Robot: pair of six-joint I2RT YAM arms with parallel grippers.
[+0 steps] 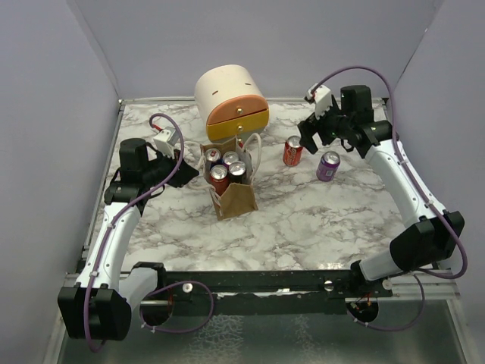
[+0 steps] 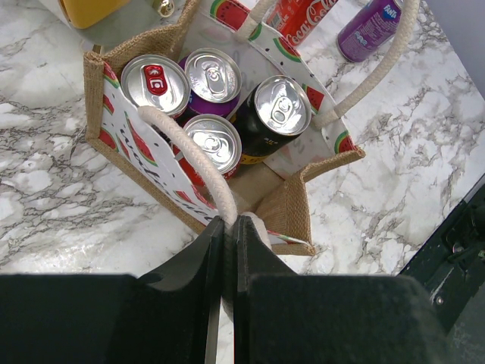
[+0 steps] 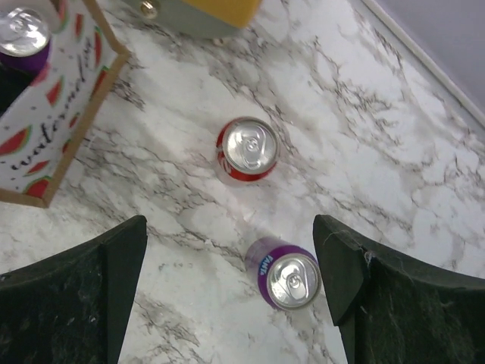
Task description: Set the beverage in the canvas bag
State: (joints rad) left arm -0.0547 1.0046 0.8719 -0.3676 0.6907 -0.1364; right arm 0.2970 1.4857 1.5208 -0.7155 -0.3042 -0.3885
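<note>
I will lower my right gripper next and move it toward the bag, with its fingers around the red cola can.
The tan canvas bag stands upright at the table's middle with several cans inside; the left wrist view shows its burlap side and watermelon-print lining. My left gripper is shut on the bag's near cream handle. A red cola can and a purple soda can stand upright on the table, right of the bag. My right gripper is open and empty, hovering above these two cans, with the purple can near its right finger.
A cream-and-orange rounded drawer box stands just behind the bag. The marble table has raised edges and grey walls on three sides. The bag's far handle arches toward the loose cans.
</note>
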